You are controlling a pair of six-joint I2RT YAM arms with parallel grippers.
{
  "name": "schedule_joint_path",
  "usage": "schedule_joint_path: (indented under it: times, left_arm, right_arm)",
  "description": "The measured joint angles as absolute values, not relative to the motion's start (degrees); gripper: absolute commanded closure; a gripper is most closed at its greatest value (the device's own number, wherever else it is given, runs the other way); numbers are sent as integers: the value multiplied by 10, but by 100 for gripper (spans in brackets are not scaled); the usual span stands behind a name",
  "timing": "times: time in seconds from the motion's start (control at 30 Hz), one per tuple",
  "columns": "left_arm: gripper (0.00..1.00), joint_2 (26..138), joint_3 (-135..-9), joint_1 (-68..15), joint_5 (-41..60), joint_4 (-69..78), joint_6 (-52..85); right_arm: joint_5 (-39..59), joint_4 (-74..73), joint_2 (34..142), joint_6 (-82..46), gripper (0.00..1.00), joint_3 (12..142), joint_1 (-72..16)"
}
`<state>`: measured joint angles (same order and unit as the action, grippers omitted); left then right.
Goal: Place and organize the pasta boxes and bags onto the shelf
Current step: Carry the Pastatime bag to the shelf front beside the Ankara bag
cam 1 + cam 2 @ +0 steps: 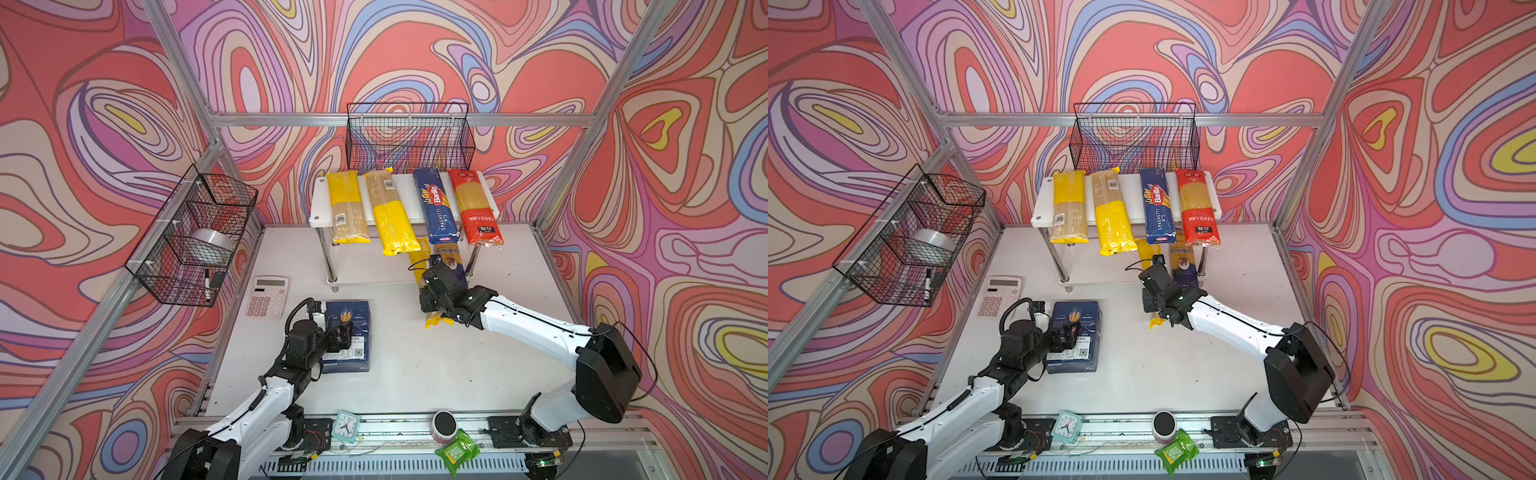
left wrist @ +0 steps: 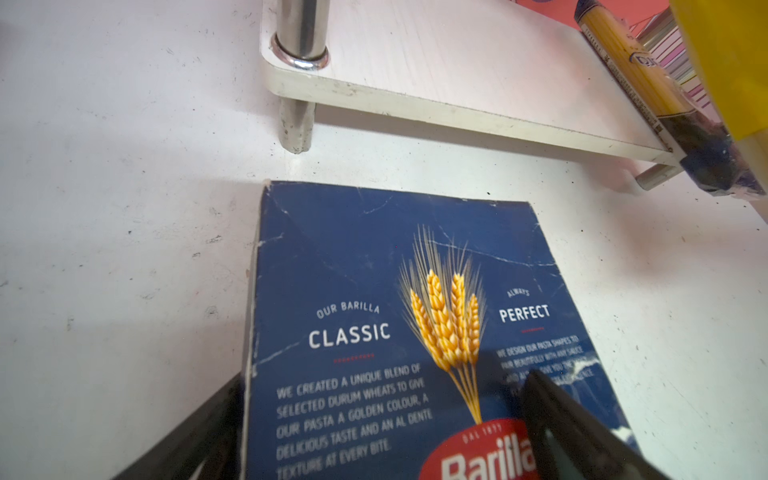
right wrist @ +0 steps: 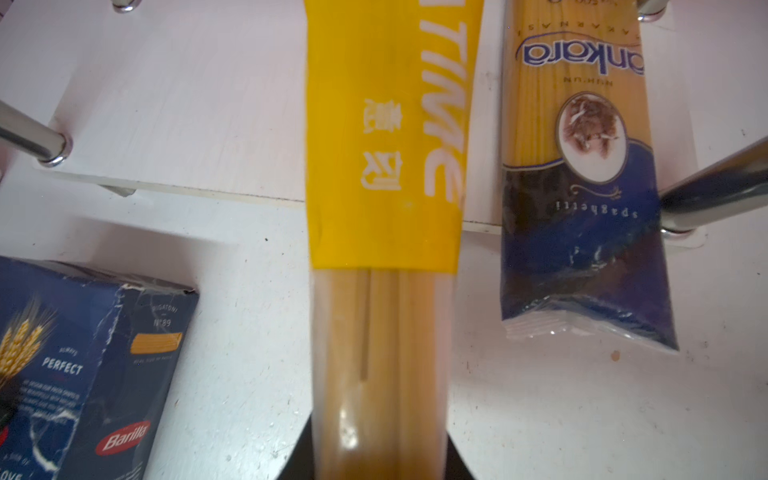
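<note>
I should push the yellow bag (image 3: 382, 145) outward onto the lower board's bare stretch (image 3: 276, 128) with my right gripper next and let go, because the bag's near half hangs over.
My right gripper (image 3: 380, 453) is shut on the clear end of the yellow PASTA TIME bag (image 3: 382, 145). The bag's far end reaches over the shelf's lower board (image 3: 187, 104), beside the dark blue-gold bag (image 3: 582, 187) lying there. In both top views this gripper (image 1: 430, 301) sits in front of the shelf (image 1: 320, 203). Two yellow-and-clear bags (image 1: 347, 208), the Barilla spaghetti box (image 1: 436, 205) and the red-and-clear bag (image 1: 473, 205) lie on the top board. My left gripper (image 2: 386, 378) is open over the navy Barilla carton (image 2: 353, 257), one finger beside its edge and one above its face.
A pink calculator (image 1: 267, 297) lies left of the carton. Black wire baskets hang on the back wall (image 1: 409, 137) and left wall (image 1: 195, 237). A small clock (image 1: 345, 426), a dark jar (image 1: 444, 426) and a green packet (image 1: 457, 451) sit along the front rail.
</note>
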<state>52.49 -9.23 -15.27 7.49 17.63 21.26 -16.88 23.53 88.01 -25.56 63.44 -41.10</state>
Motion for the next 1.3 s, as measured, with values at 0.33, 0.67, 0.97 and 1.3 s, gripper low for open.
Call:
schedule_joint_path:
  times: [0.33,0.67,0.97,1.3]
  left_arm:
    - [0,525,-92,-153,75,176,212]
    - [0,525,-92,-153,76,176,212]
    - [0,525,-92,-153,76,176,213]
    - [0,510,-92,-153,81,176,212]
  right_arm:
    - [-165,197,941,-245,100,667,-378]
    - [-155,165,1013,-245,100,707,-358]
    - [-147,155,1064,-247,100,746,-340]
    - [-136,145,1079,-252,81,762,-322]
